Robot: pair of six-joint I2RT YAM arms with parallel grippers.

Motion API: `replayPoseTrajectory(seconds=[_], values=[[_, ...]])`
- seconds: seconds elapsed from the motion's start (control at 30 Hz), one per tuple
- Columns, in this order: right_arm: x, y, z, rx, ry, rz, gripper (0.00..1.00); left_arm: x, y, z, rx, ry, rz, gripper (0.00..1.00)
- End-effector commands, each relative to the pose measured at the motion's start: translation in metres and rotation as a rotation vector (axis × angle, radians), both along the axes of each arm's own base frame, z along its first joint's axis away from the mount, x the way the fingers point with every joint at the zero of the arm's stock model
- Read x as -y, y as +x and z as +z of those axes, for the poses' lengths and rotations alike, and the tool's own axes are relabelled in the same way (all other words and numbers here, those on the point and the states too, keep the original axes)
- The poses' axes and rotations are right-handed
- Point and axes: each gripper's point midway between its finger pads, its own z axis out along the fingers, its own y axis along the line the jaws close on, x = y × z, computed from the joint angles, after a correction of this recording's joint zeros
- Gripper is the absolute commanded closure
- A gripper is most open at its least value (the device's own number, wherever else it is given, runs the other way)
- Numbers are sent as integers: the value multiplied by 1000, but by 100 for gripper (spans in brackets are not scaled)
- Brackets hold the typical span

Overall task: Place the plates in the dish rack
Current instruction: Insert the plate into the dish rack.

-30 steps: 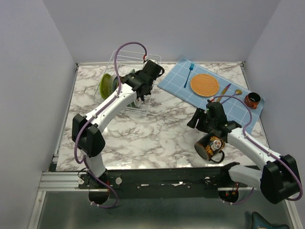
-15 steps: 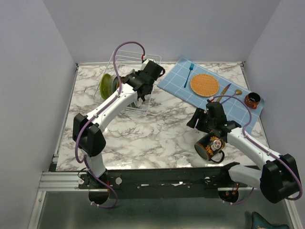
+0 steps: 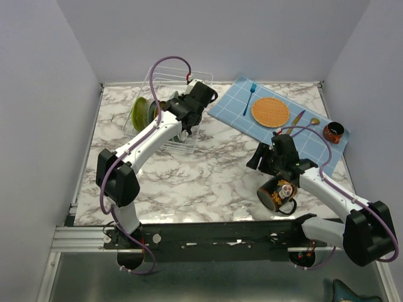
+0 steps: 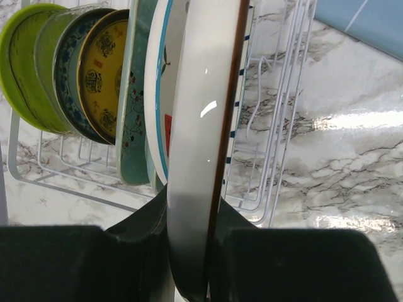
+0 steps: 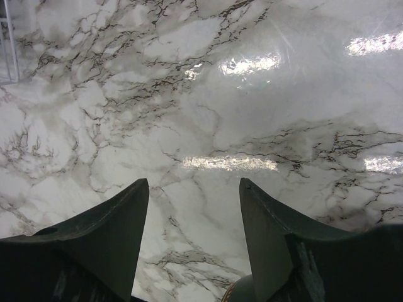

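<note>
The left gripper moves down next, sinks the upright plate into the rack's open end (image 3: 191, 134) (image 4: 244, 167) beside the watermelon plate, and releases its rim, as bare wires show there.
My left gripper (image 4: 192, 251) is shut on the rim of a brownish plate (image 4: 204, 113) with a white underside. I hold it edge-on and upright over the right part of the white wire dish rack (image 4: 286, 94). Several plates stand in the rack to its left: a green one (image 4: 16, 69), a teal-patterned one, a yellow one, a mint-green one (image 4: 133, 126) and a white watermelon one (image 4: 158, 94). In the top view the left gripper (image 3: 184, 126) is over the rack (image 3: 157, 78). My right gripper (image 5: 194, 189) (image 3: 259, 160) is open and empty over bare marble, far from the rack.
A black decorated mug (image 3: 276, 193) lies on its side just below the right gripper. A blue checked mat (image 3: 296, 135) at the back right holds an orange woven round mat (image 3: 270, 111), a blue fork (image 3: 250, 97), cutlery and a small dark bowl (image 3: 333, 133).
My left gripper with the brownish plate has shifted very slightly towards the front over the rack. The right arm has not moved.
</note>
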Motion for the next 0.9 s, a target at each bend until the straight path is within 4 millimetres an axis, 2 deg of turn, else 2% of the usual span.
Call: replayPoseTrajectory(seconds=[0.0,0.37,0.6,0.87], values=[[2,-1,-4,-6,-3,-5,32,4,9,12,86,-59,33,100],[0,-1,-6,-14,0,0,32,8,7,-3,68,-82,19,100],[0,-2,-8,-24,-3,3,32,14,5,-26,22,-108,3,100],[1,0,-7,-23,-11,6,32,20,9,-37,-1,-124,-13,100]])
